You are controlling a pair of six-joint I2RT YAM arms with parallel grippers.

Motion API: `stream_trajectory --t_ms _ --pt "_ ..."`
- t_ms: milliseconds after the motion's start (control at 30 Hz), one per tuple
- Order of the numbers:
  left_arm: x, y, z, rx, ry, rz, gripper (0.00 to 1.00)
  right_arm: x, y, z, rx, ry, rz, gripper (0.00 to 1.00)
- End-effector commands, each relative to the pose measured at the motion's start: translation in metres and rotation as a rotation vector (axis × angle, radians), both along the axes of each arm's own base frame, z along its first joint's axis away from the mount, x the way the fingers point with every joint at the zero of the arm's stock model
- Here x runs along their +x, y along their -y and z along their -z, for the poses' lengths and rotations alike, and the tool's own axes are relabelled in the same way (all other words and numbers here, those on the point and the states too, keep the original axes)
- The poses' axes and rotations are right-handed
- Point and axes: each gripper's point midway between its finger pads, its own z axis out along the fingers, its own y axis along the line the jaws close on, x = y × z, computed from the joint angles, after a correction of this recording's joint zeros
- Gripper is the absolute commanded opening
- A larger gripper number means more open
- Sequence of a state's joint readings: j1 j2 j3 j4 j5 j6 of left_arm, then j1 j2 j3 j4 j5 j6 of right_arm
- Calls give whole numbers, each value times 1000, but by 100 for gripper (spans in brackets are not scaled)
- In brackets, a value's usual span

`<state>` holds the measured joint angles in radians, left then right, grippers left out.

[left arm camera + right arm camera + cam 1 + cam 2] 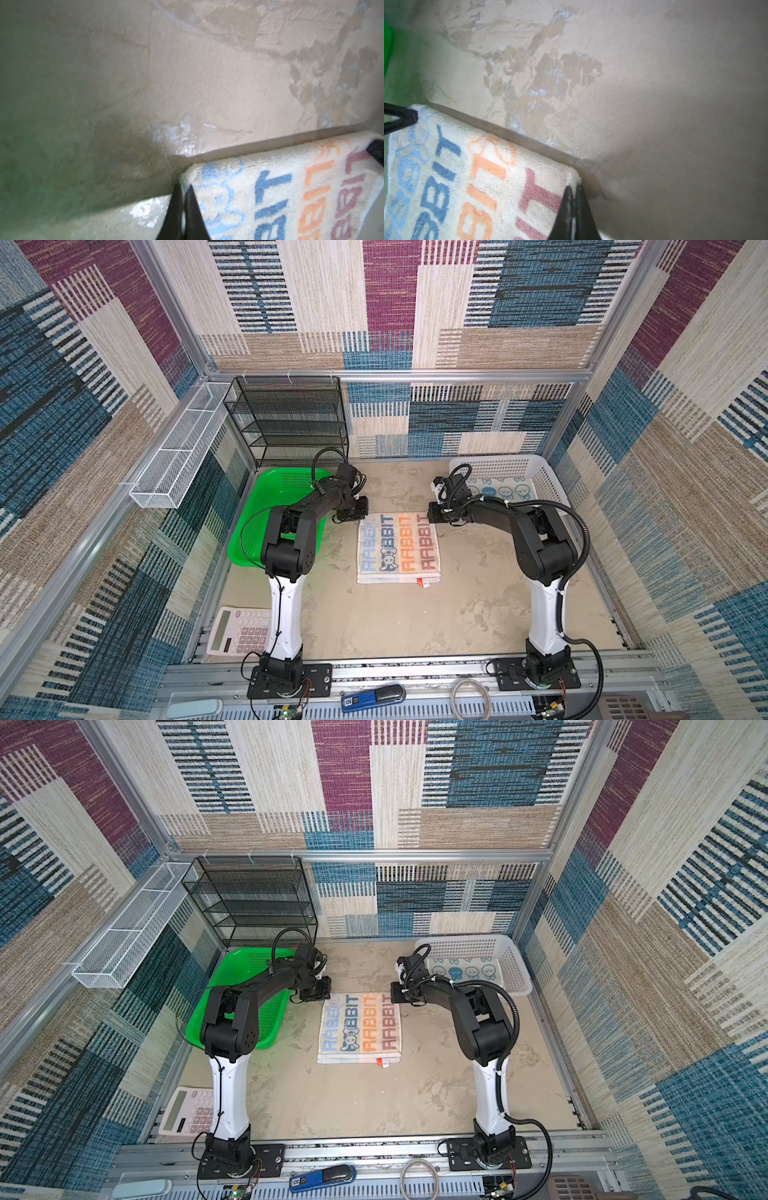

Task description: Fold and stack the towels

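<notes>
I will raise my left gripper next, carry its corner of the towel back over the lettering, then lower it to release the corner by the towel's near edge (pixel 365 575), because both far corners are held.
A whitish towel with "RABBIT" lettering (pixel 399 547) (pixel 359 1029) lies flat in the middle of the table. My left gripper (pixel 358 517) (pixel 322 992) is at its far left corner, and the left wrist view shows it (pixel 184 187) shut on that corner of the towel (pixel 291 197). My right gripper (pixel 432 516) (pixel 395 994) is at the far right corner, where it (pixel 573 187) is shut on the towel (pixel 467 176). The far edge casts a shadow on the table. A whitish towel with blue cartoons (pixel 503 489) (pixel 465 969) lies in the white basket.
The white basket (pixel 498 464) (pixel 465 944) stands at the back right and a green basket (pixel 266 506) (pixel 241 969) at the left under my left arm. A black mesh rack (pixel 286 423) is at the back left. A calculator (pixel 241 630) lies near the front left.
</notes>
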<state>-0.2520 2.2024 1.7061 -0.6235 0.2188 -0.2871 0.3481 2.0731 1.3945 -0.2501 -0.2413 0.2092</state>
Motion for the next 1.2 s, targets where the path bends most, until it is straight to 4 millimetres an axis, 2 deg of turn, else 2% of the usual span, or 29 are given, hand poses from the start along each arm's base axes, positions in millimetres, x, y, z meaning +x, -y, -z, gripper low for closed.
stream_trajectory --t_ms 0,200,300,600,833,967,1167 --pt "0 -6 -18 30 40 24 0 0 0 -26 19 33 4 0" --pt "-8 -5 -44 2 108 32 0 -20 0 -55 72 56 -3 0" --pt "-19 -4 -49 -19 130 28 0 -36 0 -64 111 55 -11 0" --pt "-75 3 -63 -67 189 36 0 -102 7 -68 156 25 -36 0" --pt "-121 6 -64 -93 193 37 0 -155 9 -61 198 3 -60 0" --pt "-143 7 -52 -104 193 42 0 -180 7 -50 228 -25 -76 0" --pt "-160 4 -31 -104 181 41 1 -204 4 -26 248 -84 -85 0"
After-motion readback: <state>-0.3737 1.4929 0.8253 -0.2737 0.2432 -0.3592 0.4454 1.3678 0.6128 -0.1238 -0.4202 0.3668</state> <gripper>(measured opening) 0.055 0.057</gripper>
